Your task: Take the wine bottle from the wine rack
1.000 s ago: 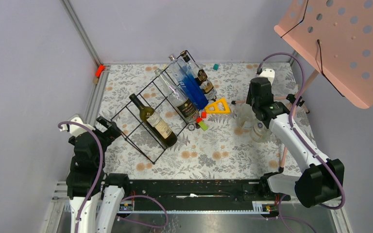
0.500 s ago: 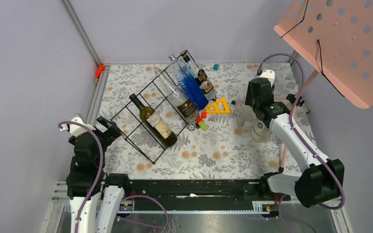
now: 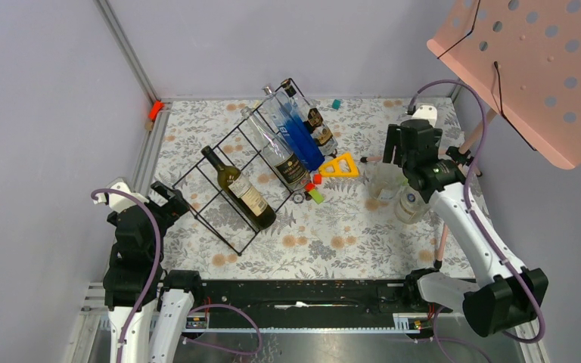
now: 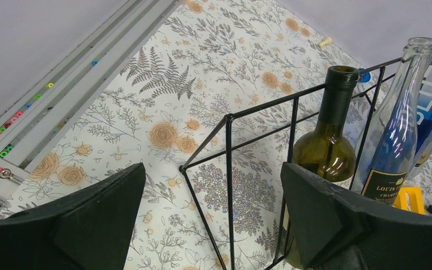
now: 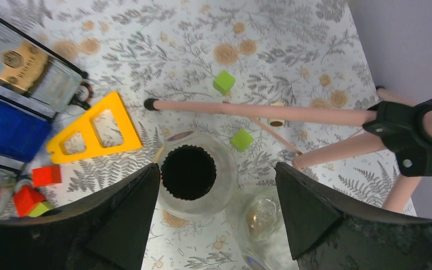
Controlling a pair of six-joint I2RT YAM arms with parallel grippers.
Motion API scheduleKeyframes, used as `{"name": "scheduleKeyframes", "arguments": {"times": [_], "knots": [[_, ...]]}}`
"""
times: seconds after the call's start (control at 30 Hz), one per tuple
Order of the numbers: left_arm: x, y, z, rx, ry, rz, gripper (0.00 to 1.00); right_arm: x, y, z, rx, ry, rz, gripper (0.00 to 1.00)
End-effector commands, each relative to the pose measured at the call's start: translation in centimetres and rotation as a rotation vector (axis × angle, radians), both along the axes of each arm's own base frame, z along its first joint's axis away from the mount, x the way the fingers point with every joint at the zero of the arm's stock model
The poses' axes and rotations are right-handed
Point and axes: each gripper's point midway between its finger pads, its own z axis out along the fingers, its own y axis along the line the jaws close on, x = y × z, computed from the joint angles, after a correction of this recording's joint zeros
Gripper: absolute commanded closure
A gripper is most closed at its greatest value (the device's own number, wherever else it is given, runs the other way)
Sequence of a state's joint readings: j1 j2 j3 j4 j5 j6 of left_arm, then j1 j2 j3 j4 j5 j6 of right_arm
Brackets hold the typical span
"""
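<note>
I should move my right gripper left in the top view and close around the green bottle's neck (image 3: 212,158), which sticks out past the rack's top wire.
The black wire wine rack (image 3: 231,170) lies at the table's centre left. A dark green wine bottle (image 3: 240,189) rests on its near part, with clear and blue bottles (image 3: 287,140) on its far part. My left gripper (image 3: 168,200) is open and empty at the rack's near-left corner. In the left wrist view the rack's wires (image 4: 228,119) run between my jaws, and the green bottle (image 4: 327,147) stands just past my right finger (image 4: 326,219). My right gripper (image 3: 402,151) is open and empty, hovering above two clear bottles, far from the rack.
A black-capped clear bottle (image 5: 189,171) and a second clear bottle (image 5: 261,216) stand under my right gripper (image 5: 219,219). Near them are a yellow triangle (image 5: 93,129), green cubes (image 5: 224,81), red cubes (image 5: 48,175) and the pink music stand's legs (image 5: 259,112). Its perforated desk (image 3: 529,68) overhangs the right.
My right wrist has shifted a little to the right and away from the two clear bottles. The left arm and the bottles on the rack have not moved.
</note>
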State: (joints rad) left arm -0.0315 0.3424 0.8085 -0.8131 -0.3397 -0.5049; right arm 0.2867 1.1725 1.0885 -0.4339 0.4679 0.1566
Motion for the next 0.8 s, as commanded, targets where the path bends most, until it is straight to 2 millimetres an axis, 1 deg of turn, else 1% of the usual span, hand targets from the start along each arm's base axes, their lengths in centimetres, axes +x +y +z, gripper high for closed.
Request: {"name": "scheduleKeyframes", "arguments": {"times": [0.0, 0.2, 0.27, 0.4, 0.47, 0.53, 0.63, 0.7, 0.77], "knots": [[0.9, -0.3, 0.9, 0.006, -0.038, -0.022, 0.01, -0.3, 0.3, 5.0, 0.033, -0.107, 0.049, 0.18], [0.9, -0.3, 0.8, 0.006, -0.034, -0.023, 0.01, -0.8, 1.6, 8.9, 0.09, -0.197, 0.133, 0.16], [0.9, -0.3, 0.8, 0.005, -0.034, -0.024, 0.01, -1.1, 2.2, 9.9, 0.109, -0.218, 0.169, 0.16], [0.9, -0.3, 0.8, 0.005, -0.033, -0.024, 0.01, -1.5, 3.4, 11.2, 0.141, -0.242, 0.24, 0.16], [1.0, -0.4, 0.8, 0.005, -0.033, -0.025, 0.01, -1.7, 4.6, 11.6, 0.165, -0.245, 0.307, 0.16], [1.0, -0.4, 0.8, 0.005, -0.033, -0.027, 0.01, -1.8, 5.9, 11.6, 0.174, -0.235, 0.388, 0.17], [1.0, -0.4, 0.8, 0.005, -0.033, -0.029, 0.01, -1.5, 7.0, 11.7, 0.187, -0.221, 0.434, 0.17], [1.0, -0.4, 0.9, 0.004, -0.036, -0.03, 0.01, -1.4, 8.3, 11.6, 0.185, -0.209, 0.47, 0.17], [1.0, -0.4, 0.8, 0.005, -0.036, -0.027, 0.01, -1.3, 9.9, 11.6, 0.162, -0.202, 0.523, 0.17]]}}
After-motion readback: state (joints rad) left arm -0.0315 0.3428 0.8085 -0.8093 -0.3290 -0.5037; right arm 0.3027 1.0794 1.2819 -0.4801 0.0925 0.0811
